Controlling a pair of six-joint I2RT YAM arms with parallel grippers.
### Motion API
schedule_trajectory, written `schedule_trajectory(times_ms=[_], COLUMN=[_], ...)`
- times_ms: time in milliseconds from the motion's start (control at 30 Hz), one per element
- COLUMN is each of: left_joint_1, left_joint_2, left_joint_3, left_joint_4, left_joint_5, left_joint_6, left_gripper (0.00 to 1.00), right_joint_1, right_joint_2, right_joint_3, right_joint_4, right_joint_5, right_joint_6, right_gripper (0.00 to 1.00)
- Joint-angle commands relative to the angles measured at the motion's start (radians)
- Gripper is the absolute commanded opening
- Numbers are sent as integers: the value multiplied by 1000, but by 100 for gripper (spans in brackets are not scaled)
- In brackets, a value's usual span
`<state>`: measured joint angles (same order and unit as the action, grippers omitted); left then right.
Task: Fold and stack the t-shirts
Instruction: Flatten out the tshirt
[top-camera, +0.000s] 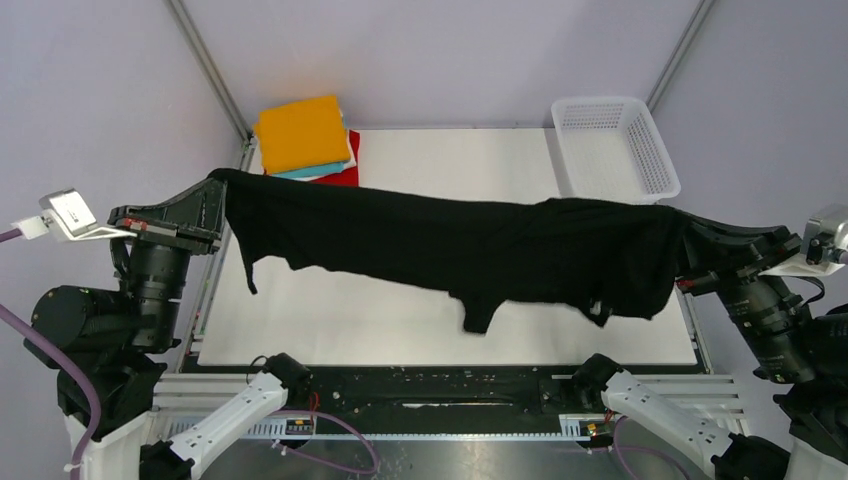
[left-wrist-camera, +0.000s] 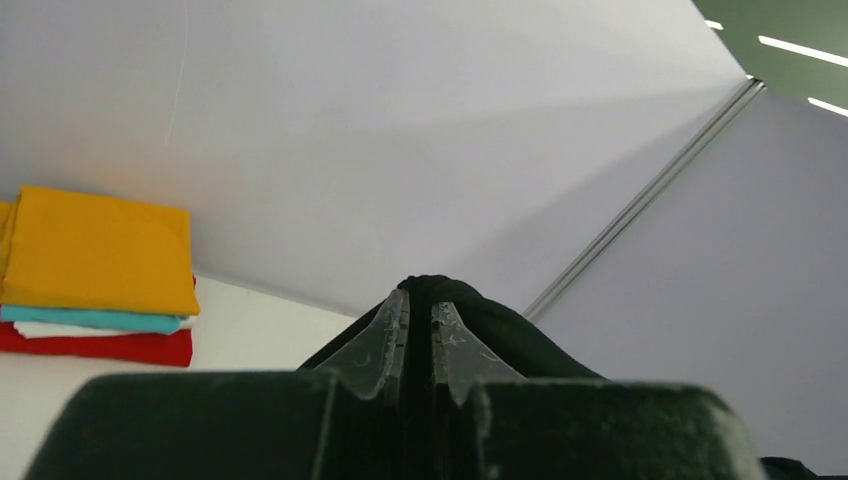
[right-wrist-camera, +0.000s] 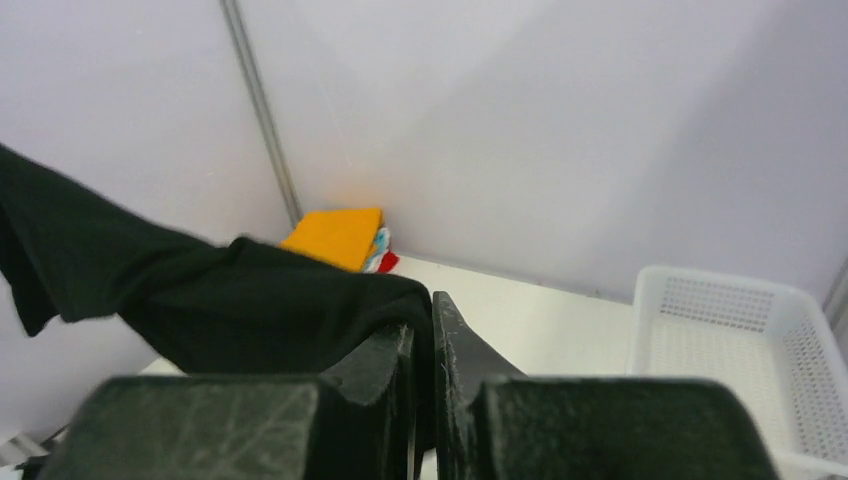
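The black t-shirt (top-camera: 450, 245) hangs in the air, so my left gripper needs to move down and outward toward the red shirt's near corner (top-camera: 349, 180) and let go of the cloth on the tabletop.
A large black t-shirt (top-camera: 450, 245) hangs stretched in the air across the table, held at both ends. My left gripper (top-camera: 215, 190) is shut on its left end; the cloth bulges over the closed jaws in the left wrist view (left-wrist-camera: 470, 310). My right gripper (top-camera: 690, 245) is shut on its right end, with cloth pinched between the fingers in the right wrist view (right-wrist-camera: 300, 300). A stack of folded shirts sits at the table's far left: orange (top-camera: 300, 132) on top, teal (top-camera: 315, 170), white and red (top-camera: 345, 175) below. It also shows in the left wrist view (left-wrist-camera: 95, 250).
A white plastic mesh basket (top-camera: 612, 147) stands at the far right of the white table (top-camera: 450, 160); it also shows in the right wrist view (right-wrist-camera: 730, 350). Grey walls and metal frame posts enclose the table. A black rail runs along the near edge (top-camera: 440, 385).
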<state>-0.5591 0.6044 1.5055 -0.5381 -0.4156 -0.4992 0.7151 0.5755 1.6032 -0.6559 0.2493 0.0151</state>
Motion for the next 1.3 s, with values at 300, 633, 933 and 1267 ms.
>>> schedule_trajectory(times_ms=[300, 633, 933, 1267], left_joint_1=[14, 330, 386, 444], left_joint_2=[221, 833, 1353, 1493], left_joint_3=[-220, -206, 169, 483], left_joint_4=[-113, 89, 8, -199], left_joint_5=[-364, -135, -60, -83], left_joint_6=[-163, -144, -138, -144], left_gripper=[0, 0, 0, 99], right_joint_1=[-156, -431, -473, -481], right_joint_2=[371, 890, 1424, 1709], right_joint_3=[-216, -235, 177, 814], right_joint_4=[302, 626, 597, 9], right_joint_5=[413, 69, 37, 92], right_joint_6=[-187, -102, -162, -27], right_gripper=[0, 0, 1, 99])
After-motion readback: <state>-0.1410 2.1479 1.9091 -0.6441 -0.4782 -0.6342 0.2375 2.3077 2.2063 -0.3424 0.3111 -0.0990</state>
